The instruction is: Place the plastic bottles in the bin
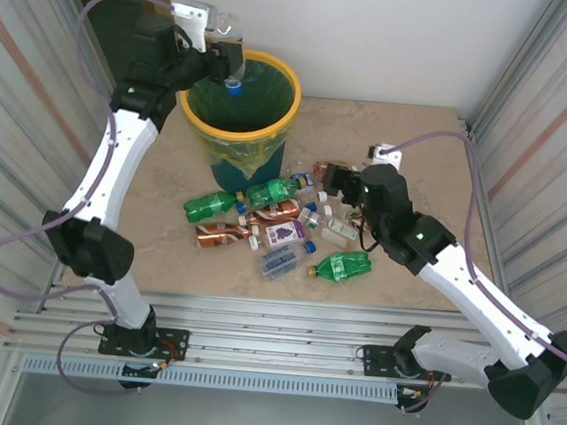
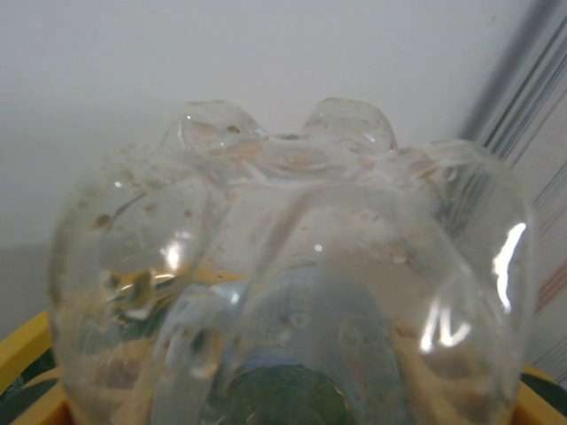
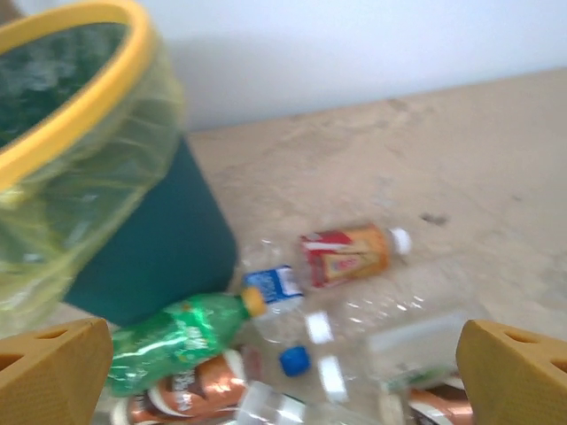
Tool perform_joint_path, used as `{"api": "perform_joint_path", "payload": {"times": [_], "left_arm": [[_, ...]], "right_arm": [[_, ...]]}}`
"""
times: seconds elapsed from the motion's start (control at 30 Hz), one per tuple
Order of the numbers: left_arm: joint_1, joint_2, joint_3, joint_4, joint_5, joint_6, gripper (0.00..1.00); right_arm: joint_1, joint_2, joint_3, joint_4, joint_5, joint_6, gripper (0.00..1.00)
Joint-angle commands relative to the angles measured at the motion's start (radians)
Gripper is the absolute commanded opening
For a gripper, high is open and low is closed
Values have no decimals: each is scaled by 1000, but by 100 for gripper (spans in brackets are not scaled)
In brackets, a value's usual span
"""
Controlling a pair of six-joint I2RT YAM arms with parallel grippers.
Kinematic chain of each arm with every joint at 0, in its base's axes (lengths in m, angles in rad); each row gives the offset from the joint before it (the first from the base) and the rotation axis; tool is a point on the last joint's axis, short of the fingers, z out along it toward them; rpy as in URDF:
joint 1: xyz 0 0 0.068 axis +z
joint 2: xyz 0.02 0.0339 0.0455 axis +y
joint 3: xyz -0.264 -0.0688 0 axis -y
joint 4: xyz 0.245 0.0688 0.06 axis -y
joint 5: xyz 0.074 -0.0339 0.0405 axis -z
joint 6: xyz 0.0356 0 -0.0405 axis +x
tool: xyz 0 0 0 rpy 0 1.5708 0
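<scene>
The cap of the clear plastic bottle already points down, and the bin's opening (image 1: 249,107) is below. I will lower my left gripper inside the yellow rim next and let the bottle go.
The bin (image 1: 194,119), yellow-rimmed with a teal body and a yellow-green liner, stands at the back left of the table. My left gripper (image 1: 221,61) hangs over its opening, shut on a clear plastic bottle (image 1: 230,75) that points its blue cap down. That bottle's lobed base (image 2: 292,257) fills the left wrist view, with the yellow rim (image 2: 19,350) beneath. Several plastic bottles lie in front of the bin: green (image 1: 209,204), brown (image 1: 223,235), green (image 1: 344,267). My right gripper (image 1: 335,179) stands open above them, its fingers (image 3: 53,372) wide apart over a clear bottle (image 3: 354,345).
Corrugated metal walls close in both sides and a white wall stands behind the bin. An orange bottle with a red label (image 3: 345,255) lies beside the other bottles at the back edge of the pile. The far right part of the table (image 1: 421,135) is bare stone-coloured surface.
</scene>
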Motion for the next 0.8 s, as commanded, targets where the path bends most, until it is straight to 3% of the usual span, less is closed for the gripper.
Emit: {"api": "perform_joint_path", "payload": {"times": [0.0, 0.4, 0.77], "left_arm": [[5, 56, 76, -73, -20, 65, 35], [5, 214, 140, -155, -6, 95, 40], [-1, 279, 109, -172, -3, 101, 42]], "right_arm": [[-36, -66, -40, -131, 66, 173, 98], [-57, -129, -146, -369, 49, 437, 98], [-57, -24, -320, -279, -122, 654, 98]]}}
